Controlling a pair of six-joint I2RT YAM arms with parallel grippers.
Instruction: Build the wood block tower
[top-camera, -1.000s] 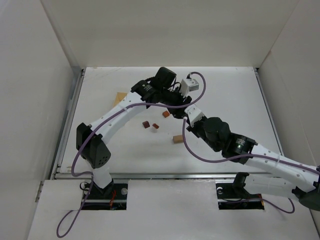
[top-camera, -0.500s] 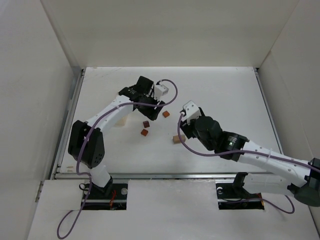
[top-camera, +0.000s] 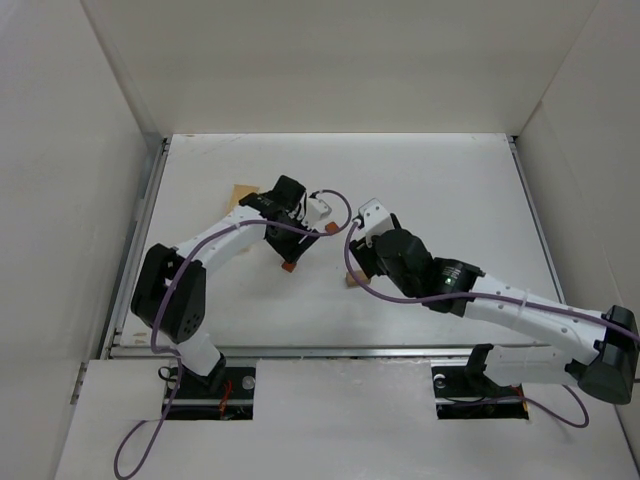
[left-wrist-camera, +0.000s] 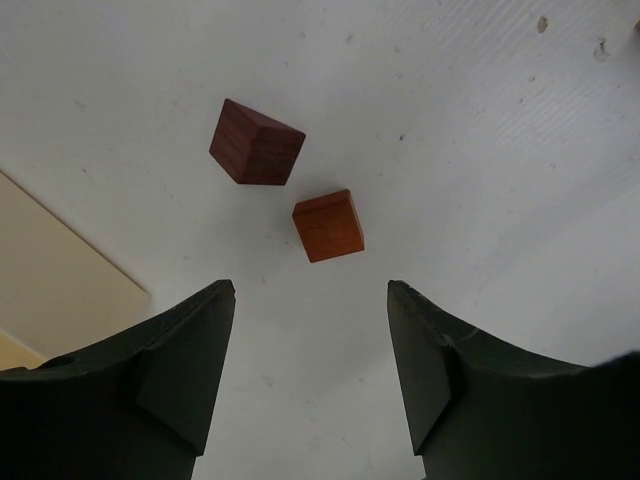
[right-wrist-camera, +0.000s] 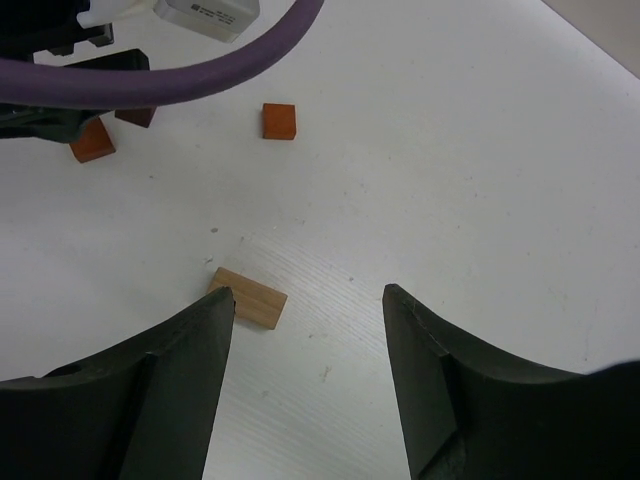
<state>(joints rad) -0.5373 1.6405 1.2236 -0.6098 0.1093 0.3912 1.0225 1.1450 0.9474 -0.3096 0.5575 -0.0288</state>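
The orange cube (top-camera: 288, 267) (left-wrist-camera: 331, 229) is below my left gripper, lined up with the gap between its open fingers. My left gripper will next lower its fingers around the cube's sides and close.
The wood block tower is loose pieces on the white table. In the left wrist view a dark brown cube (left-wrist-camera: 256, 144) and an orange cube (left-wrist-camera: 328, 225) lie just ahead of my open, empty left gripper (left-wrist-camera: 310, 290). From above, the left gripper (top-camera: 298, 240) hangs over them, and only the orange cube (top-camera: 289, 266) shows. My right gripper (right-wrist-camera: 308, 295) is open and empty, with the tan oblong (right-wrist-camera: 248, 297) lying at its left fingertip. A second orange cube (right-wrist-camera: 279, 121) sits further out. In the top view the right gripper (top-camera: 356, 262) half hides the tan oblong (top-camera: 350, 281).
A pale wooden tray (top-camera: 243, 195) lies behind the left arm; its edge (left-wrist-camera: 60, 270) shows left of the left fingers. A purple cable (right-wrist-camera: 200, 75) crosses the top of the right wrist view. White walls enclose the table.
Both grippers have opened. The left arm has drawn back left and down over the small cubes. The right arm has swung left to the tan oblong.
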